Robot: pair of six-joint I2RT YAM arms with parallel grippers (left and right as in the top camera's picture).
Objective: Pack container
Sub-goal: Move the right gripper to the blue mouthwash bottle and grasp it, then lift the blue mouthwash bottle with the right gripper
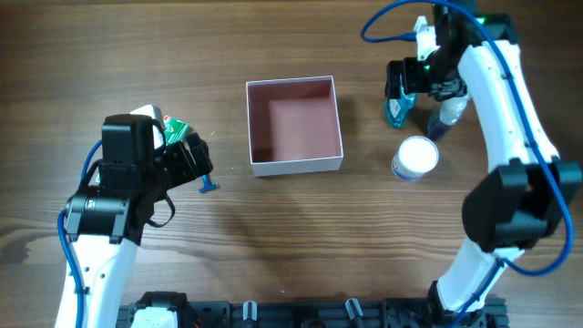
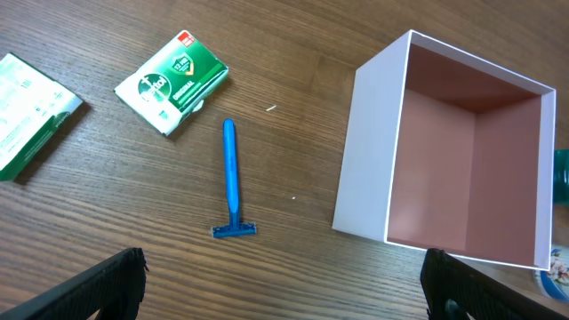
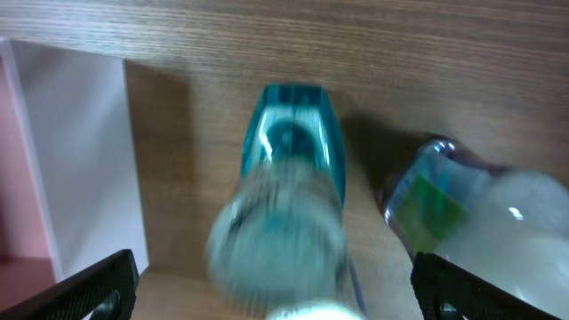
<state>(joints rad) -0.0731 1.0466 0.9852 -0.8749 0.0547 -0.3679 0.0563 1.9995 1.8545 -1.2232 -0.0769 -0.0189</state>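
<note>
My right gripper goes down over the bottle's upper part (image 3: 280,236) next and closes from both sides, since the teal bottle (image 3: 292,187) stands below, between the wide-open fingers.
The container (image 1: 299,165) is a square white box with a pink inside, empty, at the table's middle; its white wall shows in the left wrist view (image 2: 364,169) and the right wrist view (image 3: 80,151). My left gripper (image 2: 284,289) (image 1: 194,162) is open and empty above bare wood, left of the container. A blue razor (image 2: 231,182) lies just ahead of it. My right gripper (image 3: 276,289) (image 1: 402,89) is open, its fingers wide on either side of a teal bottle (image 3: 292,187) without touching it, right of the container.
A green packet (image 2: 172,83) and a second pale green packet (image 2: 27,111) lie left of the razor. A clear bottle (image 3: 467,213) stands right of the teal bottle (image 1: 396,111). A round white-lidded jar (image 1: 416,157) stands in front of them.
</note>
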